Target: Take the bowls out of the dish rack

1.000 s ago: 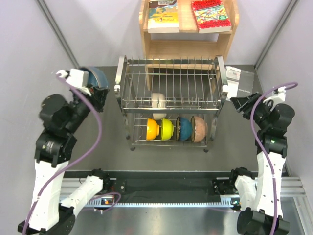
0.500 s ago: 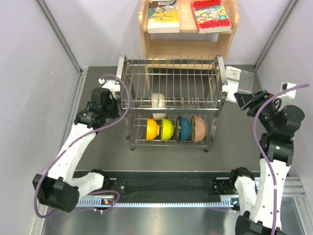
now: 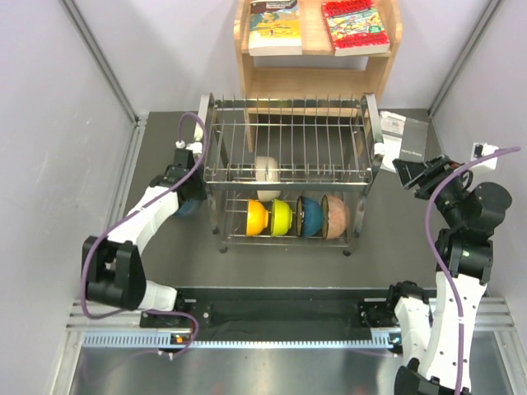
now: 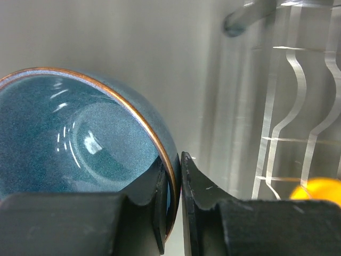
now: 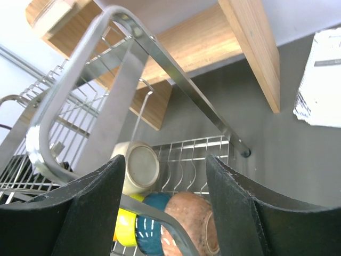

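My left gripper is above the bare tabletop beside the rack's end, so it will next lower the blue bowl there and release the bowl's rim.
The silver wire dish rack (image 3: 288, 123) stands mid-table. Its lower tier holds an orange bowl (image 3: 256, 217), a lime-yellow bowl (image 3: 282, 216), a teal-blue bowl (image 3: 310, 216) and a pinkish-tan bowl (image 3: 335, 216), all on edge. A cream-white bowl (image 3: 266, 174) stands behind them. My left gripper (image 3: 188, 196) is low beside the rack's left end, shut on the rim of a blue, copper-edged bowl (image 4: 80, 144). My right gripper (image 3: 412, 173) is open and empty at the rack's right end. The right wrist view looks in at the tan bowl (image 5: 194, 218) and the cream bowl (image 5: 136, 168).
A wooden shelf (image 3: 317, 78) with books stands right behind the rack. A white paper sheet (image 3: 405, 132) lies at the back right. Grey walls close in on both sides. The rack's wire end (image 4: 298, 106) is just right of the left gripper.
My left arm has swung from high at the far left down to the table beside the rack's left end, with the blue bowl still held. The right arm shifted slightly.
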